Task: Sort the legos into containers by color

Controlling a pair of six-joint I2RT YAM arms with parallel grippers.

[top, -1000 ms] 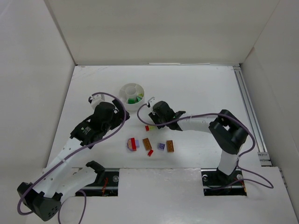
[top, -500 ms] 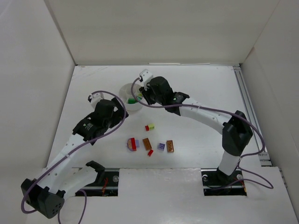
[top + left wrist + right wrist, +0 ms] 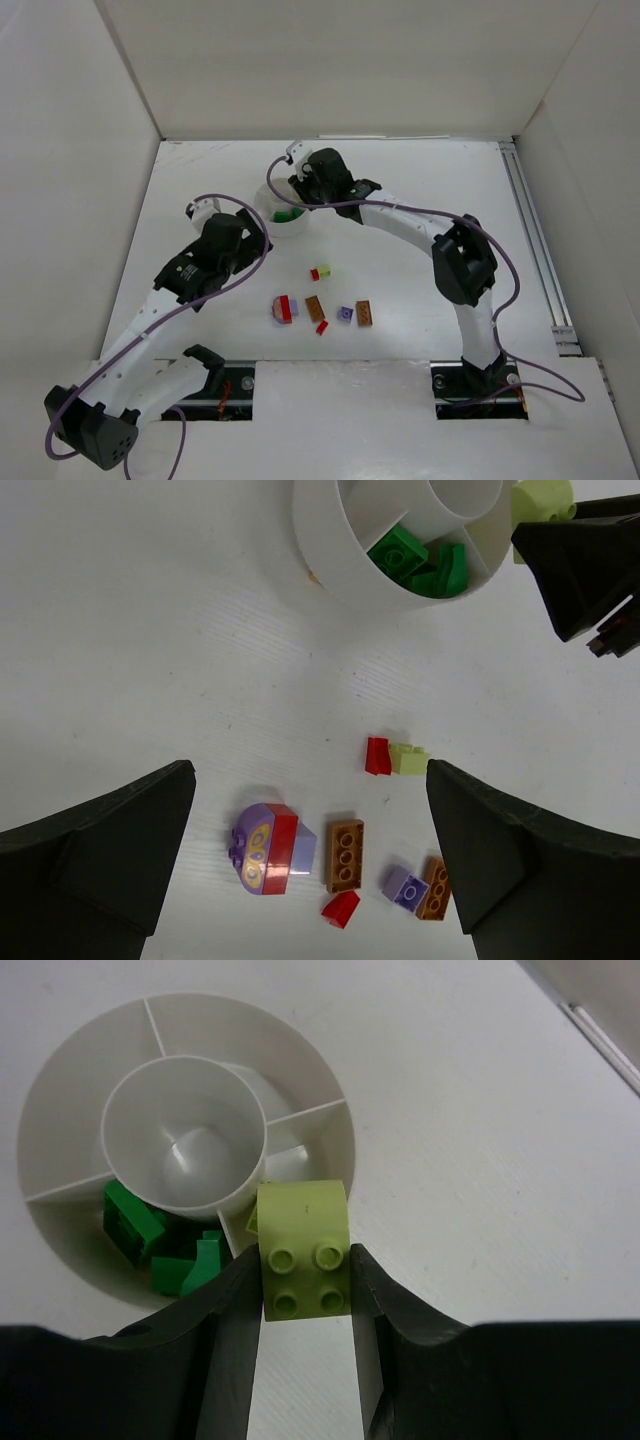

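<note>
The unsorted pale yellow brick [image 3: 324, 270] [image 3: 409, 759] lies on the table to the right of my left gripper in the top view, so next the gripper needs to cross to its right and lower its open fingers around the brick there.
The round white tub [image 3: 272, 192] stands at the back middle; one wedge holds green bricks [image 3: 135, 1225]. My right gripper [image 3: 305, 1280] is shut on a pale yellow brick [image 3: 304, 1250] and holds it above the tub's right rim, beside the green wedge. In the top view the right gripper [image 3: 300, 195] covers part of the tub. My left gripper [image 3: 310, 860] is open and empty, hovering above the loose bricks: a red and pale yellow pair [image 3: 395, 757], a lavender-and-red piece [image 3: 268, 847], two orange-brown bricks [image 3: 344, 855], a small red one [image 3: 341, 908] and a lavender one [image 3: 405, 888].
The loose bricks lie in a cluster at the table's middle [image 3: 320, 305], between the arm bases and the tub. White walls enclose the table on three sides. A rail [image 3: 530, 240] runs along the right edge.
My right gripper has swung from the loose bricks back and left to the tub, carrying the pale yellow brick. The left arm has hardly moved.
</note>
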